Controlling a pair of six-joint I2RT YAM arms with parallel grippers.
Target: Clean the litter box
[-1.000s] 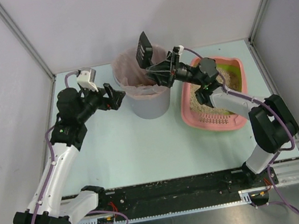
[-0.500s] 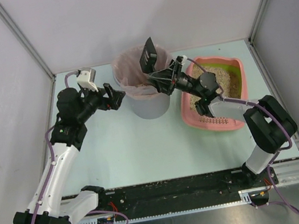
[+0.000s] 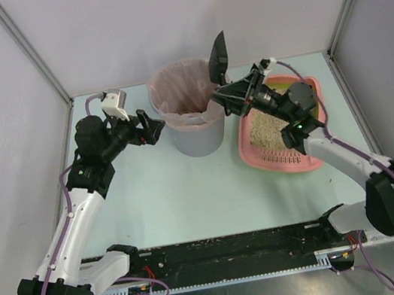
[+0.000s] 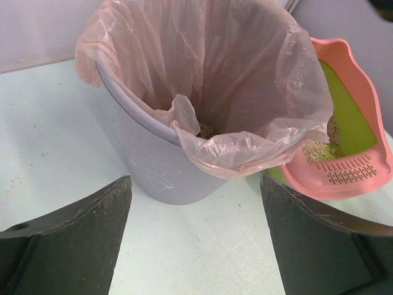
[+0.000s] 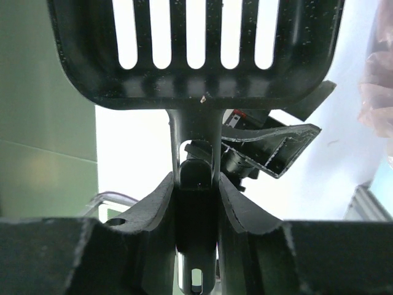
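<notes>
Next I should shift my right gripper right in the top view, tip the scoop (image 3: pixel 218 58) flat and lower it onto the beige granules, then release it, since its slots are clear.
The litter box (image 3: pixel 258 156) is a pink tray with a green inner rim and beige granules, right of the bin; its slotted ledge (image 4: pixel 350 172) shows in the left wrist view. My right gripper (image 3: pixel 243 96) is shut on the handle of the black slotted scoop (image 3: pixel 218 58), which stands raised and upright between the bin's right rim and the litter box's far left corner. In the right wrist view the scoop (image 5: pixel 196 55) fills the top, with light through its slots and the right gripper (image 5: pixel 196 184) clamped on the handle. My left gripper (image 3: pixel 155 126) is open and holds nothing, just left of the bin.
A grey round bin (image 3: pixel 197 138) lined with a pinkish bag stands at the back centre; some granules lie at its bottom (image 4: pixel 206 129). Its bag (image 4: pixel 245 147) drapes over the rim. Grey walls close in the left, back and right of the table.
My right arm has swung right and lifted the scoop from over the bin's mouth to beside its right rim, turning it more upright. The left arm has stayed put.
</notes>
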